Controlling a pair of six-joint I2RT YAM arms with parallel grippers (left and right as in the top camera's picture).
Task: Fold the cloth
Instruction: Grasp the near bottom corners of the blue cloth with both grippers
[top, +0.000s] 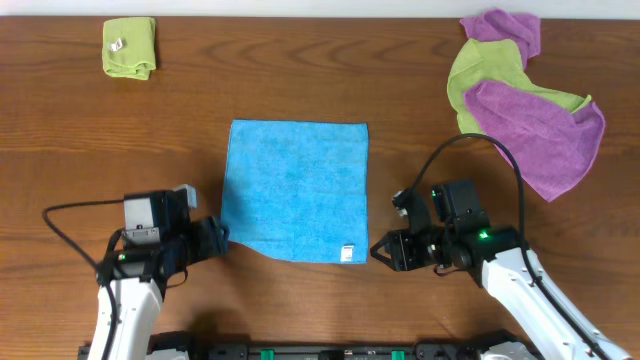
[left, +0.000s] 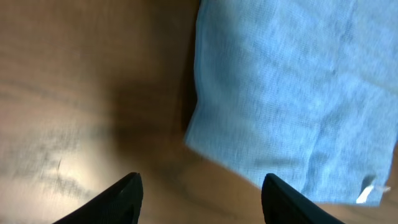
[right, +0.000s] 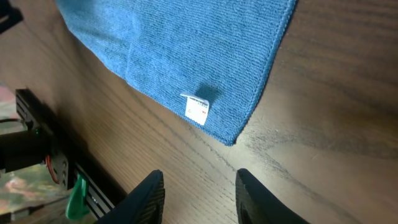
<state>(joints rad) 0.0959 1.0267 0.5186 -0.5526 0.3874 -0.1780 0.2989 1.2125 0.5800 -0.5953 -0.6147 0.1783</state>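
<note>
Next, my left gripper lowers and shifts toward the cloth (top: 295, 190), onto the cloth's near corner away from the tag (top: 348, 252), since only wood lies between its open fingers.
The cloth (top: 295, 190) is a sky-blue square lying flat at the middle of the wooden table, its small white tag (top: 348, 252) at the near right corner. My left gripper (top: 215, 240) is open just off the cloth's near left corner. In the left wrist view that corner (left: 205, 140) lies ahead of the gripper (left: 202, 180), with bare wood between the fingers. My right gripper (top: 380, 250) is open just off the near right corner. In the right wrist view the cloth (right: 186, 50) and tag (right: 197, 109) lie ahead of the gripper (right: 199, 177), untouched.
A folded lime-green cloth (top: 130, 47) lies at the far left. A heap of purple and lime-green cloths (top: 520, 100) lies at the far right. A black rail (top: 330, 352) runs along the table's near edge.
</note>
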